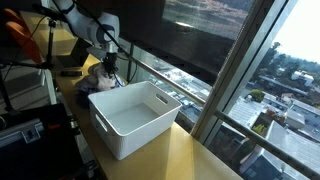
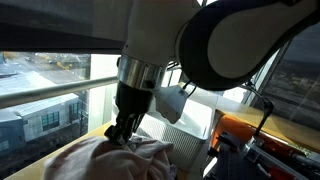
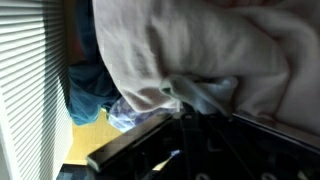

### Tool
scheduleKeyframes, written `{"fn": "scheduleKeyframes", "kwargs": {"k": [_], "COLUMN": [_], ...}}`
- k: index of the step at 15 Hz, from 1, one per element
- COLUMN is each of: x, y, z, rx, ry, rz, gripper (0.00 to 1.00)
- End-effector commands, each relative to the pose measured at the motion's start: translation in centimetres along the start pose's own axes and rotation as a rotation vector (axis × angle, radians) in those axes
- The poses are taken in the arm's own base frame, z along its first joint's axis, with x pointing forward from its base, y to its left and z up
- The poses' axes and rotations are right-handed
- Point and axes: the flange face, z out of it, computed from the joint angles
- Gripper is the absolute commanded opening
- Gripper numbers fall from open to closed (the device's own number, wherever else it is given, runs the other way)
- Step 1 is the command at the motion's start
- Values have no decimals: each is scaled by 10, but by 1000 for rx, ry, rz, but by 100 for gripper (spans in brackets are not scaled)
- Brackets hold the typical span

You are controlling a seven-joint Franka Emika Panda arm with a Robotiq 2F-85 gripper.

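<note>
My gripper should next lower the cloth's bunched fold slightly and open to release it on the heap [image 2: 94, 151], just below where I hold it now.
A heap of pale, beige cloth [image 1: 97, 76] lies on the wooden table [image 1: 190, 160] behind a white bin [image 1: 135, 118]. My gripper [image 1: 111, 68] points straight down into the top of that heap. In an exterior view its dark fingertips [image 2: 117, 134] are pressed into the folds of the cloth [image 2: 110, 160]. In the wrist view, my gripper [image 3: 196, 103] is shut on a small, pale greenish-white cloth on top of the beige cloth [image 3: 200, 45]. A blue garment [image 3: 90, 95] lies beneath it at the left.
The white bin is rectangular and open-topped, with nothing visible inside. Large windows with a rail [image 1: 170, 75] run along the far side of the table. Orange equipment [image 2: 255, 135] and cables stand behind the arm. A slatted white panel [image 3: 30, 90] is close at the left.
</note>
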Motion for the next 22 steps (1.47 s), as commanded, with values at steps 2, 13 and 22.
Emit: {"fn": "scheduleKeyframes", "kwargs": {"k": [2,13,22], "x": [17,40,40], "y": [3,15,-10], "z": [29,-78,-148], "rx": [8,-79,-100], "ry": [-40,14,58], "rz": [16,81,54], "gripper": [5,90,100]}}
